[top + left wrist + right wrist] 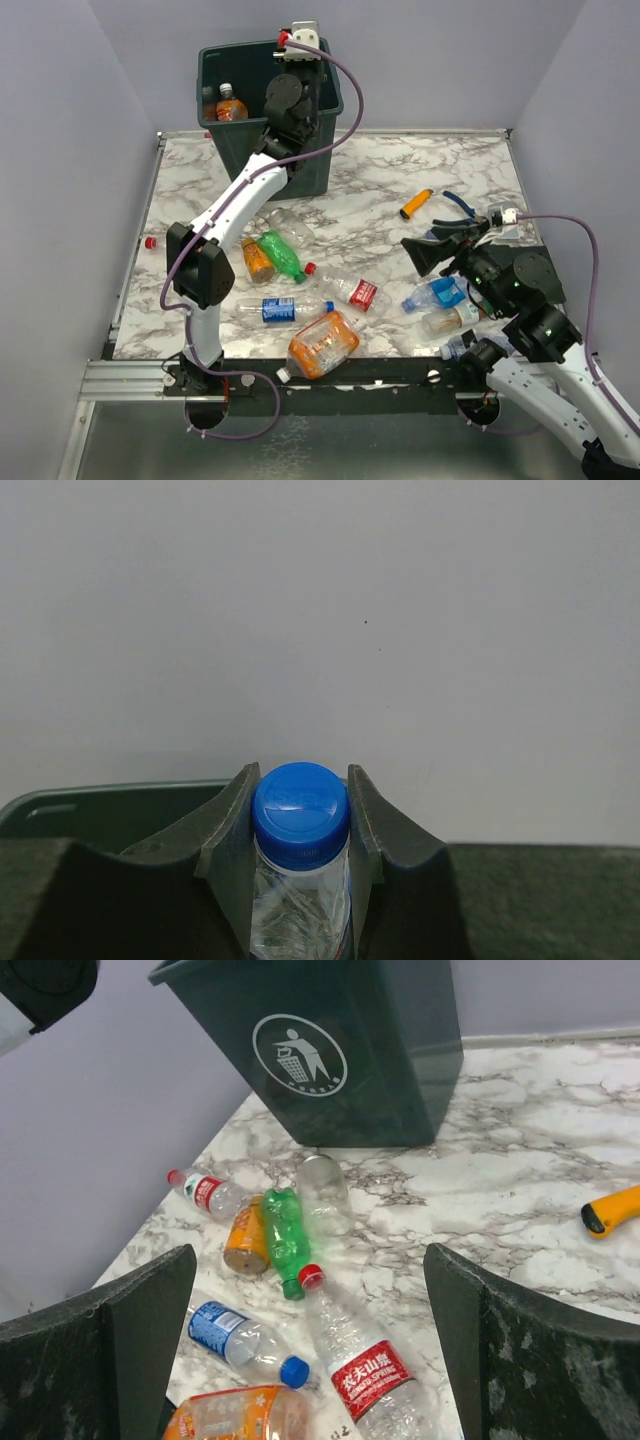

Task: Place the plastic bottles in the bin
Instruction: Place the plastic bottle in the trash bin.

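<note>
My left gripper still faces the wall above the bin's rim. Next, it tilts its fingers down over the bin's opening (257,72) (130,816) and releases the clear bottle.
My left gripper (288,98) is raised over the dark green bin (222,58) at the back. In the left wrist view it (300,815) is shut on a clear bottle with a blue cap (300,810), with the bin rim (60,798) low on the left. An orange bottle (230,108) lies inside the bin. My right gripper (430,252) is open and empty above the table's right side. On the table lie a green bottle (283,1232), a red-labelled bottle (360,1375), a blue-labelled bottle (235,1335) and orange bottles (245,1242).
An orange cylinder (416,204) and blue-handled pliers (460,205) lie at the right rear. More bottles (437,293) lie under my right arm. A large orange bottle (322,343) sits at the table's near edge. A small bottle (150,242) lies at the left edge.
</note>
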